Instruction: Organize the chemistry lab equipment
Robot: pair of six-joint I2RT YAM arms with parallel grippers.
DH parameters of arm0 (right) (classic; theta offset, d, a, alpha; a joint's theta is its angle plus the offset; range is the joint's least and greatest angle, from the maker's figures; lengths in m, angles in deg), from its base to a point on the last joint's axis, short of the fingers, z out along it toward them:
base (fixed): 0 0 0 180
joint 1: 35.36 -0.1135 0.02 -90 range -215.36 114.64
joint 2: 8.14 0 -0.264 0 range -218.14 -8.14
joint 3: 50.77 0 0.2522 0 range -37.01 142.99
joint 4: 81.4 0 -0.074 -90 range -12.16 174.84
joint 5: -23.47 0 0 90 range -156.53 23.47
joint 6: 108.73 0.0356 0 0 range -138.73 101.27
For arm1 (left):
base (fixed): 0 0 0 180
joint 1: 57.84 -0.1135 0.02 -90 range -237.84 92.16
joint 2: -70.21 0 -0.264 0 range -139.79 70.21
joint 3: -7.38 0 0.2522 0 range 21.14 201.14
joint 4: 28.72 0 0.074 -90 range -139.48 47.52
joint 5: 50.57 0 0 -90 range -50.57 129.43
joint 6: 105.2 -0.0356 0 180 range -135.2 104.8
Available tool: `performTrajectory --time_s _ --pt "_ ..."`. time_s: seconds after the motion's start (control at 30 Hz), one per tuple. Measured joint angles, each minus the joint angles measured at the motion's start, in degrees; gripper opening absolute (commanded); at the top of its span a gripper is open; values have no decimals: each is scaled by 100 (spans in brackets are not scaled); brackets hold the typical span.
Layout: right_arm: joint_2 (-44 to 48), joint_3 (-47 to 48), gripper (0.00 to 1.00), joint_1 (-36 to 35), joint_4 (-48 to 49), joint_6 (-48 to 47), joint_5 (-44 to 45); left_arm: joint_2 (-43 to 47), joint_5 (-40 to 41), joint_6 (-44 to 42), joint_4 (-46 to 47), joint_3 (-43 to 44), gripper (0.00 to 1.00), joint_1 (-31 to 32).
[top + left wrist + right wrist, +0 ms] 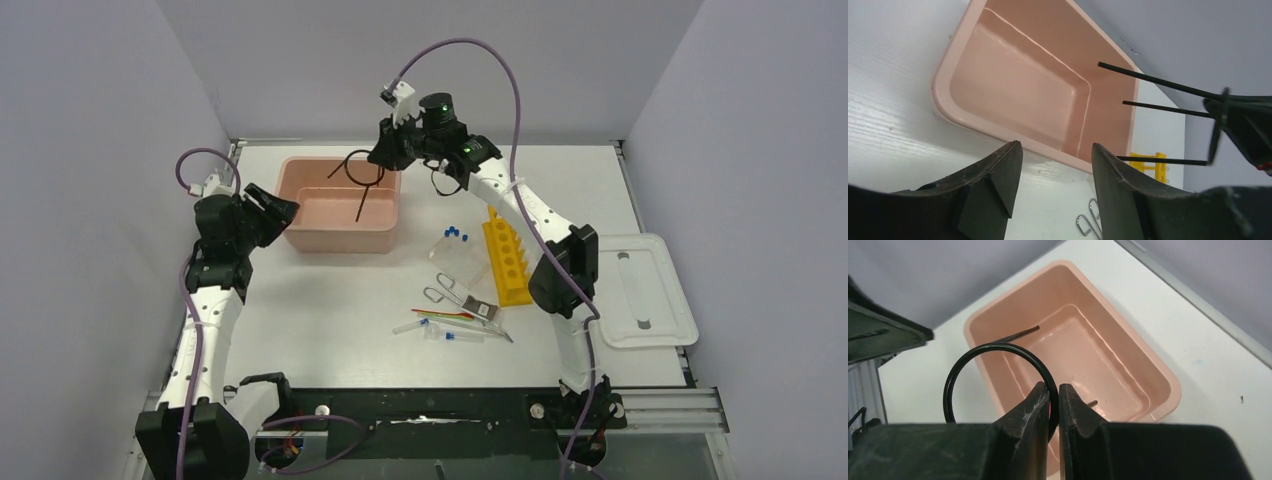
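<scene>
I will next lower my right gripper toward the bottom of the pink tub below it and let go of the ring, as the ring's stems still hang above the tub's bottom.
My right gripper is shut on the black wire ring and holds it over the pink tub, its stems hanging down into the tub. In the right wrist view the ring is pinched between the fingers. My left gripper is open and empty at the tub's left rim; its wrist view shows the tub and the ring's stems. The yellow holed rack, loose blue caps beside a clear plastic bag, metal tongs and thin coloured sticks lie on the table to the right.
A white lid lies at the right edge of the table. Loose blue-capped tubes lie near the sticks. Grey walls close the table in at the back and both sides.
</scene>
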Motion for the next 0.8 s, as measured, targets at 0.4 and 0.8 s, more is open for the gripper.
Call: performTrajectory --time_s 0.4,0.8 --pt "-1346 564 0 105 -649 -92 118 -144 0 -170 55 -221 53 0" --pt "-1392 616 56 -28 -704 -269 295 -592 -173 -289 240 -262 53 26"
